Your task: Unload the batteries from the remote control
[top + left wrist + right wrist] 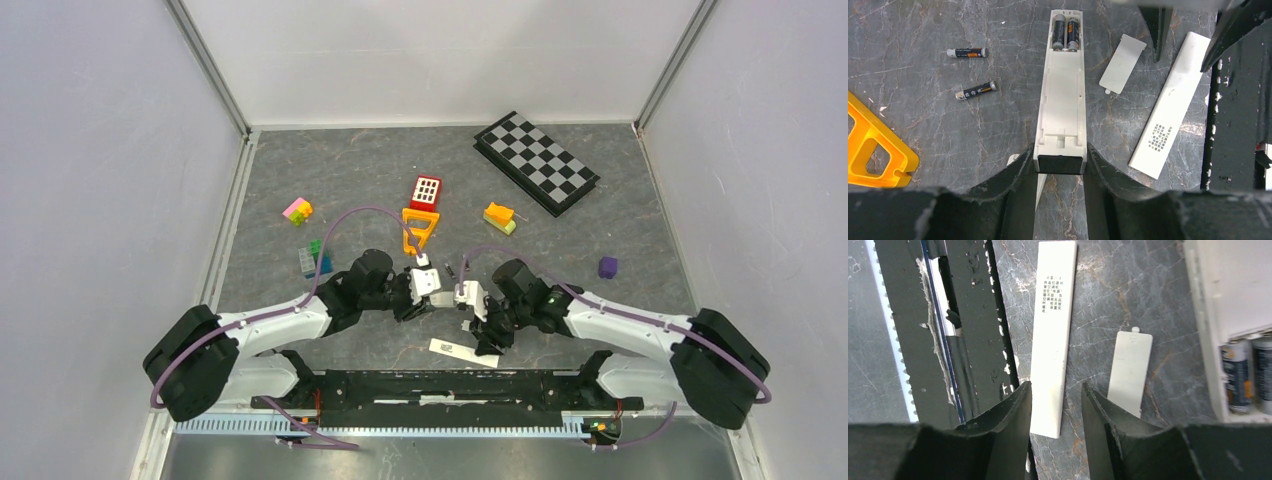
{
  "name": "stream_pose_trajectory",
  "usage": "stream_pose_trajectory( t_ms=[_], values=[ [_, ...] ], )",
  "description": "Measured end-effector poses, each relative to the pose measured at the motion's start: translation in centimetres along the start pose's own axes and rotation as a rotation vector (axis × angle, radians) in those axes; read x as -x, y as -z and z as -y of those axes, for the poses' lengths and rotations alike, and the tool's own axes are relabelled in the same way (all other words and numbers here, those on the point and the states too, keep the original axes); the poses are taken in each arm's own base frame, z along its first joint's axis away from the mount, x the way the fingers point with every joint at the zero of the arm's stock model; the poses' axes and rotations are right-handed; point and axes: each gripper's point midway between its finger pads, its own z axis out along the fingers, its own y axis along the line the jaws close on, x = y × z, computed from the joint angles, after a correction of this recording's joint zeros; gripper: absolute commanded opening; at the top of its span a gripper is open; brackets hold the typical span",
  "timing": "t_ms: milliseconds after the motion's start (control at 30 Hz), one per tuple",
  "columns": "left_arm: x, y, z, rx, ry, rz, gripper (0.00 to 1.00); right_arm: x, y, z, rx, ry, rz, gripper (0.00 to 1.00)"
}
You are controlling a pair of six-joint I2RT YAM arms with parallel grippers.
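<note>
My left gripper is holding the white remote and should next move down, set it on the tabletop in the bare space between the loose batteries and battery cover (1122, 62) and release it.
My left gripper (1060, 155) is shut on the near end of the white remote (1060, 95), held back-side up. Its compartment at the far end is open, with two batteries (1065, 34) in it; they also show in the right wrist view (1245, 375). Two loose batteries (967, 52) (977, 90) lie on the table to the left. The white battery cover (1122, 62) (1129, 371) lies to the right of the remote. My right gripper (1055, 387) is open and empty above a long flat white panel (1053, 335). Both grippers (425, 285) (470, 300) are close together at the table's middle front.
An orange tool (420, 228) (873, 145) and a red block (427, 192) lie just beyond the left gripper. A checkerboard (537, 162) is at the back right, with toy blocks (499, 217) (297, 210) (315, 258) and a purple cube (607, 267) scattered around. The black base rail (440, 385) runs along the near edge.
</note>
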Motion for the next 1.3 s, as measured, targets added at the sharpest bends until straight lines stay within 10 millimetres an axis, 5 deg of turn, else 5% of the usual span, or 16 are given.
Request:
stream_pose_trajectory(
  t_ms=[100,233,367,667,1000,1300],
  values=[
    [0.1,0.0,0.3,-0.017,0.000,0.006,0.02,0.9,0.9,0.4,-0.050,0.036,0.036,0.50],
    [0.2,-0.2,1.1,-0.065,0.005,0.015,0.03,3.2,3.5,2.5,-0.231,0.066,0.127,0.73],
    [-0.3,-1.1,1.8,-0.110,0.039,0.011,0.09,4.5,7.5,6.6,-0.522,-0.001,0.198,0.74],
    [0.8,-3.2,1.8,-0.146,0.096,0.013,0.20,0.6,13.9,13.9,-0.952,-0.370,0.214,0.72],
    [0.6,-4.6,0.4,-0.084,0.103,-0.024,0.54,-2.5,13.8,15.6,-0.952,-0.626,0.219,0.63],
    [0.0,-4.5,-0.1,-0.045,0.105,-0.051,0.67,-3.6,11.8,15.0,-0.854,-0.704,0.189,0.61]
  ],
)
